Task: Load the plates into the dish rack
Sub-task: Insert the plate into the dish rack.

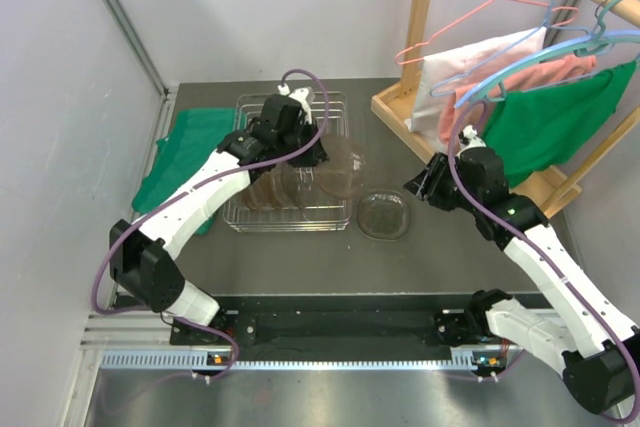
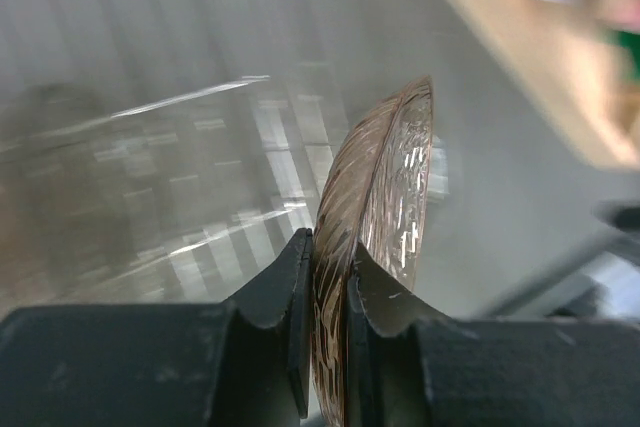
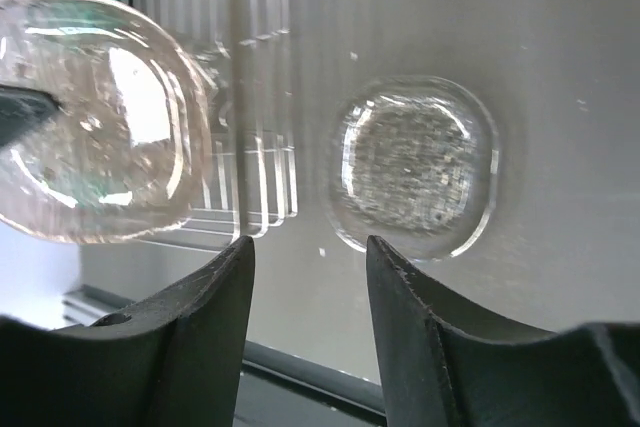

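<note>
The robot should swing its left gripper over the rack point(image 1: 335, 107), then lower the plate it holds, turned parallel, next to the standing brownish plates, because the wires there are empty.
My left gripper point(image 2: 330, 247) is shut on the rim of a brown-tinted glass plate point(image 2: 385, 177), which it holds on edge. From above, that plate point(image 1: 345, 172) hangs at the right side of the wire dish rack point(image 1: 335, 107), beside the left gripper point(image 1: 312, 155). Brownish plates point(image 1: 268, 193) stand inside the rack near its front. A clear square-ish plate point(image 1: 384, 214) lies flat on the table right of the rack. My right gripper point(image 3: 308, 247) is open and empty above the table, near that flat plate point(image 3: 415, 162); the held plate point(image 3: 95, 117) shows at its left.
A green cloth point(image 1: 185, 152) lies left of the rack. At the back right stands a wooden clothes stand point(image 1: 425, 7) with hangers and pink, white and green garments point(image 1: 560, 117). The right arm point(image 1: 540, 247) stretches along the right side.
</note>
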Robot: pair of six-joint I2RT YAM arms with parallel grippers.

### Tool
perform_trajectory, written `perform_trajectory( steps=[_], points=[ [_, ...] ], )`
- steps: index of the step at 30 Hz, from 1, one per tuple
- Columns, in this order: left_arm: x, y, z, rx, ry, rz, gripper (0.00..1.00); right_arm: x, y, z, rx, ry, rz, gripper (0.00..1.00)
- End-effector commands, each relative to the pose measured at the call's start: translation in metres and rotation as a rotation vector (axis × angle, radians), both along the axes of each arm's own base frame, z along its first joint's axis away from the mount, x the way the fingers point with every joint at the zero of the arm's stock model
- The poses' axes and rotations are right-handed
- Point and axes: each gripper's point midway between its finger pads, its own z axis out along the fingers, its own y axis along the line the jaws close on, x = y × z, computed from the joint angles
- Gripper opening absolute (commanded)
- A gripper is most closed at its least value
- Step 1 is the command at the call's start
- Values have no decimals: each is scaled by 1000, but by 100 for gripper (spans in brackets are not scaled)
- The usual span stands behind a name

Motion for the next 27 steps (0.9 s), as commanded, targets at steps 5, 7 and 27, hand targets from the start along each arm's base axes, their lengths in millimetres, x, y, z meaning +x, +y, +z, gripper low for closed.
perform_trajectory(
  steps=[5,7,27],
  points=[
    [16,89,-17,430,-37,234,0,-1,-1,0,-42,-7,21,49],
    [19,96,-17,466,-44,260,0,-2,1,-2,-41,1,29,49],
    [52,107,-27,584,-24,330,0,2,2,-13,-70,36,39,49]
  ],
)
